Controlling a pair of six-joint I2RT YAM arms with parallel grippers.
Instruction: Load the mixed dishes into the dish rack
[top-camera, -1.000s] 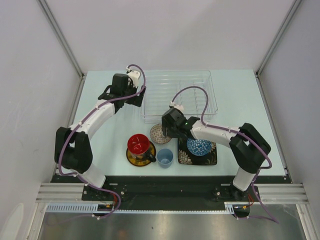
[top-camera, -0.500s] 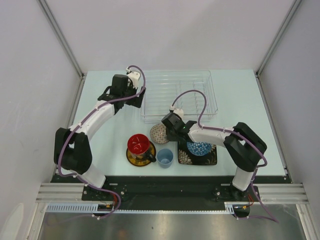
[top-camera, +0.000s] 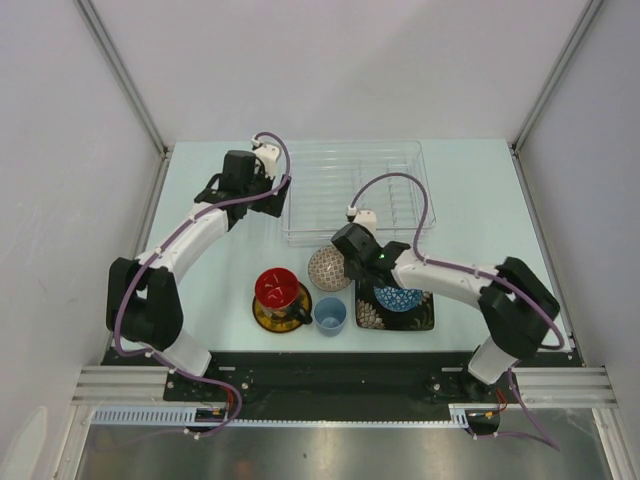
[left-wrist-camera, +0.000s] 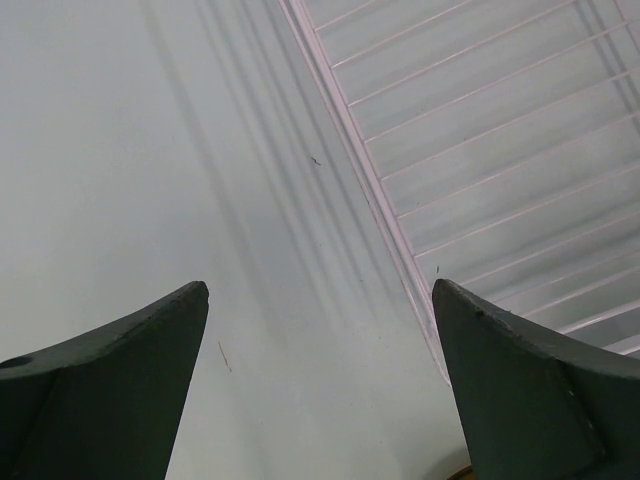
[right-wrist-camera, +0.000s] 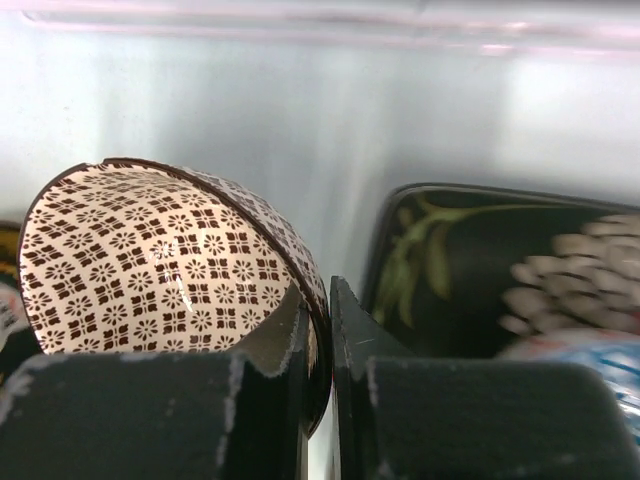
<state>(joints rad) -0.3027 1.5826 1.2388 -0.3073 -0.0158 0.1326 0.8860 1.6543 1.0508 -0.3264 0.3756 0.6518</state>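
My right gripper is holding the brown-and-cream patterned bowl and needs to rise outward, turn and go down to release it in the rack's far corner (top-camera: 404, 167), to the right in the top view, because that corner is empty.
My right gripper (top-camera: 345, 264) (right-wrist-camera: 318, 292) is shut on the rim of the small brown-and-cream patterned bowl (top-camera: 327, 268) (right-wrist-camera: 150, 262), one finger inside and one outside, and the bowl is roughly upright. Just right of it the blue patterned bowl (top-camera: 398, 296) sits on the black floral square plate (top-camera: 367, 315) (right-wrist-camera: 450, 270). The dark red-lined mug (top-camera: 278, 288) stands on the yellow-brown saucer (top-camera: 261, 318), with the light blue cup (top-camera: 330, 315) beside it. The clear dish rack (top-camera: 300, 236) (left-wrist-camera: 500, 150) lies behind. My left gripper (top-camera: 268, 198) (left-wrist-camera: 320, 300) is open over bare table at the rack's left edge.
White walls enclose the pale table (top-camera: 470, 200) on three sides. The arm bases and a black rail (top-camera: 320, 375) run along the near edge. A purple cable (top-camera: 395, 190) loops above the rack from the right wrist.
The right gripper has closed on the small patterned bowl's rim, and the bowl has shifted slightly right. The left arm has not moved.
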